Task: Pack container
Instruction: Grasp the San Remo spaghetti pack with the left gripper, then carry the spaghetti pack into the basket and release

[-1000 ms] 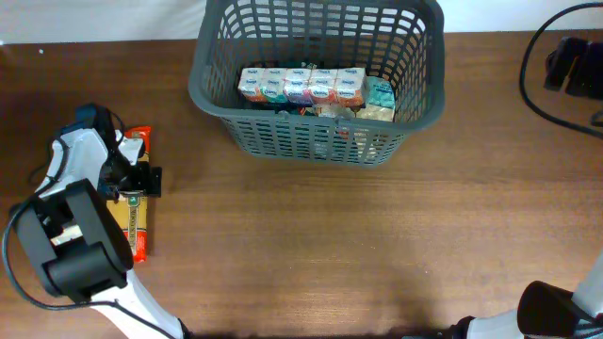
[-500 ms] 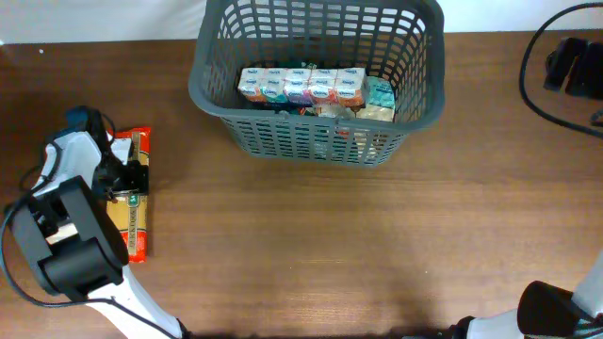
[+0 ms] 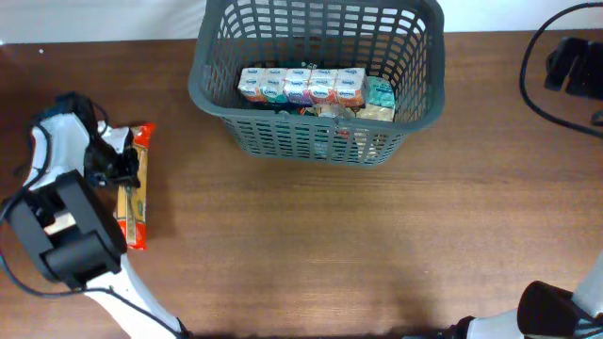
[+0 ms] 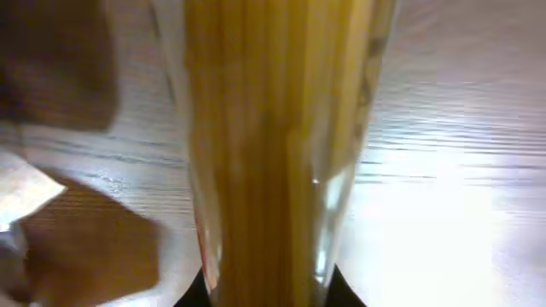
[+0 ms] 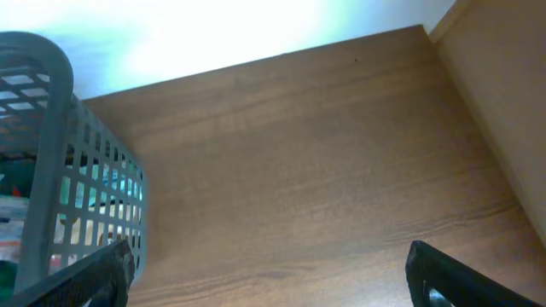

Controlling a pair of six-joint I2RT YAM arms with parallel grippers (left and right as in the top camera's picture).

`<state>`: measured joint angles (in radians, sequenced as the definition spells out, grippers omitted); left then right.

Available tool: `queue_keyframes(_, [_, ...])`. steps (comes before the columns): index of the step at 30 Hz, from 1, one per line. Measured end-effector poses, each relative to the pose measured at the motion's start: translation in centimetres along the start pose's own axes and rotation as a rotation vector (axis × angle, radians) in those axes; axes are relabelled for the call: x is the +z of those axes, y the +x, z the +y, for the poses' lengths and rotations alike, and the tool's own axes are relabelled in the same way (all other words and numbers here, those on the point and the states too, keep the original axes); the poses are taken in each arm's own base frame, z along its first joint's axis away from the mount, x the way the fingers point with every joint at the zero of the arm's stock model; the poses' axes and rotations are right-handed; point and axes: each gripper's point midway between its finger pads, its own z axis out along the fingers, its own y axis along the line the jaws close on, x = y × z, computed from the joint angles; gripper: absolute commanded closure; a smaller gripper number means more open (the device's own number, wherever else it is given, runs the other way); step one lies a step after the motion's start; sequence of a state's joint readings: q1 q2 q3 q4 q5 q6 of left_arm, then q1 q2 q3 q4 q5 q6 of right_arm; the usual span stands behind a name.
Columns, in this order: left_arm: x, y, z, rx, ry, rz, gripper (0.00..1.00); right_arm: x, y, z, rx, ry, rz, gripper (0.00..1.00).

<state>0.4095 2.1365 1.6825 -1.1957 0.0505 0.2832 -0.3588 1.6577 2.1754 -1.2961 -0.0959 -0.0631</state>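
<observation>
Next, my left gripper will raise the spaghetti packet outward over the container, since its sides stand high, then turn and lower the spaghetti packet along the carton row.
The container, a big dark grey slotted basket, stands at the back centre and holds a row of small cartons and a teal packet. A long clear packet of spaghetti with red ends lies lengthwise at the far left. My left gripper is over its upper half, shut on it. In the left wrist view the spaghetti packet fills the middle, pinched between the dark fingertips of the left gripper. My right gripper hangs open over bare wood, with the container to its left.
My right gripper and its cable hang at the back right corner. The right arm's base shows at the bottom right. A white backdrop runs along the table's far edge.
My left gripper has closed on the spaghetti packet and shifted a little left and back. The packet now looks narrower and nudged left. The right arm has not moved.
</observation>
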Motion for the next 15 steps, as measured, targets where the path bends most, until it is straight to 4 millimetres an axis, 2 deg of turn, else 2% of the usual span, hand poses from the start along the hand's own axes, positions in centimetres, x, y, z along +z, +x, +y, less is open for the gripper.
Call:
queue_keyframes(2, [-2.1,-1.4,-0.3,0.005,0.019,-0.024,0.98,0.0,0.0,0.0,-0.001,0.0,0.0,0.01])
queue_keyframes(4, [-5.6,-3.8,-0.4,0.018,0.01,-0.106,0.98,0.0,0.0,0.0,0.0,0.0,-0.001,0.01])
queue_keyframes(6, [-10.6,-6.7,-0.4,0.039,-0.024,-0.25,0.98,0.0,0.0,0.0,0.0,0.0,-0.001,0.01])
queue_keyframes(9, [-19.7,-9.9,-1.4,0.084,-0.087,-0.509,0.98,0.0,0.0,0.0,0.0,0.0,-0.001,0.01])
queue_keyframes(12, [-27.3,-10.9,-3.5,0.15,-0.136,-0.723,0.98,0.0,0.0,0.0,0.0,0.0,-0.001,0.01])
queue_keyframes(15, [-33.5,-10.6,-7.3,0.297,-0.169,-0.903,0.98,0.0,0.0,0.0,-0.001,0.0,-0.001,0.01])
